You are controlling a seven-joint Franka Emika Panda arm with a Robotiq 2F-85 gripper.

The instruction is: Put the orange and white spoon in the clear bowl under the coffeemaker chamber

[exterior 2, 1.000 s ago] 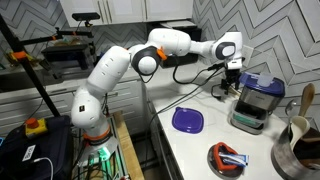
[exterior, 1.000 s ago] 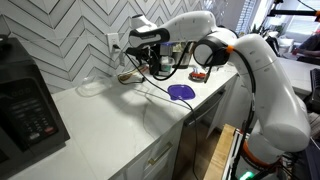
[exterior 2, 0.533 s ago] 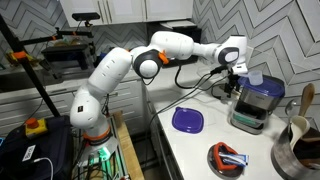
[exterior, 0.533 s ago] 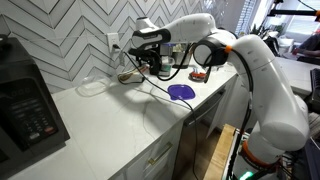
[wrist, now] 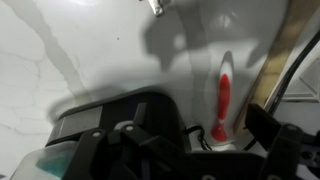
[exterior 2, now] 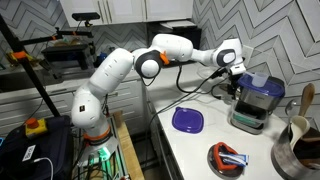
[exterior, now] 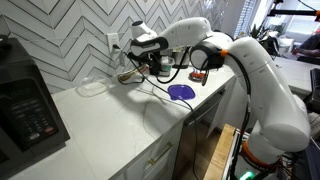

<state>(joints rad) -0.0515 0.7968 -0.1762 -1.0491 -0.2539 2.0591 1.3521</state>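
My gripper will move down next with its fingers apart onto the spoon's orange part, as the spoon lies flat on the white counter below it.
The red and white spoon lies flat on the white counter in the wrist view, its white end away from me. My gripper hangs over it with the jaws apart and holds nothing. A dark finger shows right of the spoon. The gripper is at the back of the counter in both exterior views. The coffeemaker stands right beside it. The clear bowl sits by the wall, apart from the gripper. I cannot make out the spoon in the exterior views.
A flat purple disc lies near the counter's front edge. A big black keypad appliance stands at one end. A red bowl and a dark pot stand past the coffeemaker. A tan strip lies beside the spoon.
The gripper has sunk a little toward the counter beside the coffeemaker. Nothing was taken hold of, and the bowl and disc have not moved.
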